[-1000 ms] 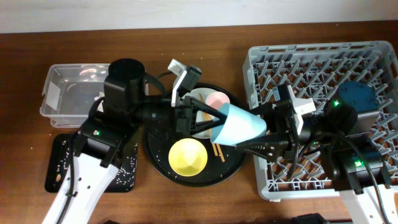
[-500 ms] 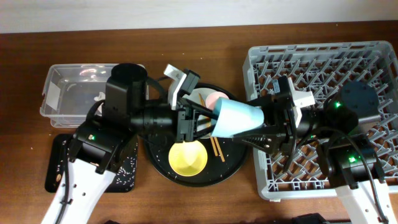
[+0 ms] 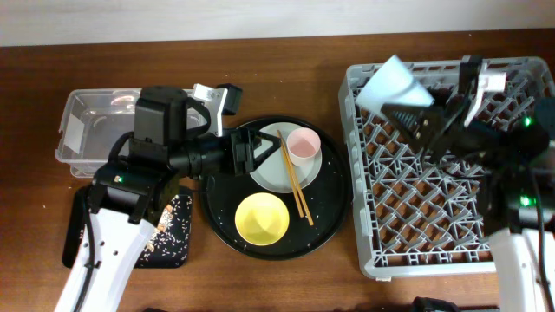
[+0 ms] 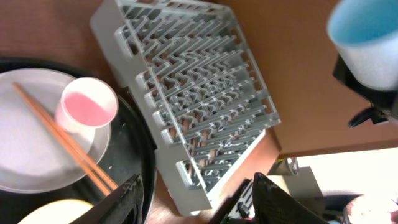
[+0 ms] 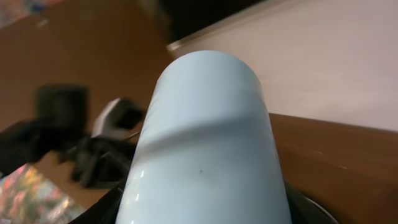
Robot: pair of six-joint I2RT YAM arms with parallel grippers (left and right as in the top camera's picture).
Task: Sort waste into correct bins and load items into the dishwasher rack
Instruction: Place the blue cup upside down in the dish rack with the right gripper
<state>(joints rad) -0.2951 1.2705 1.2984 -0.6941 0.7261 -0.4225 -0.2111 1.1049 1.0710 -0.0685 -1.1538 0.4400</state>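
Note:
Empty pegs in the rack's far corner (image 3: 381, 130) by the round tray (image 3: 334, 208) are below, so my right gripper will next turn downward, lower the cup there and release it.
My right gripper (image 3: 414, 111) is shut on the light-blue cup (image 3: 395, 83) and holds it tilted above the far left corner of the grey dishwasher rack (image 3: 451, 186). The cup (image 5: 205, 137) fills the right wrist view, between the dark fingers at the bottom edge. My left gripper (image 3: 258, 154) stands open and empty over the left side of the round black tray (image 3: 334, 208). Its fingers (image 4: 134, 199) frame the rack's (image 4: 199, 99) near corner. The pink cup (image 3: 303, 144) sits on the pale plate (image 3: 270, 172) with the chopsticks (image 3: 295, 184) lying across it. The yellow bowl (image 3: 262, 218) is in front.
The clear plastic tub (image 3: 91, 121) stands at the back left, partly behind my left arm. In front of it lies the shallow black rectangular tray (image 3: 130, 238), speckled with crumbs. The round tray sits right up against the rack.
The left gripper has opened, let go of the light-blue cup and drawn back left. The right gripper has carried the cup from above the round tray to above the rack's far left corner.

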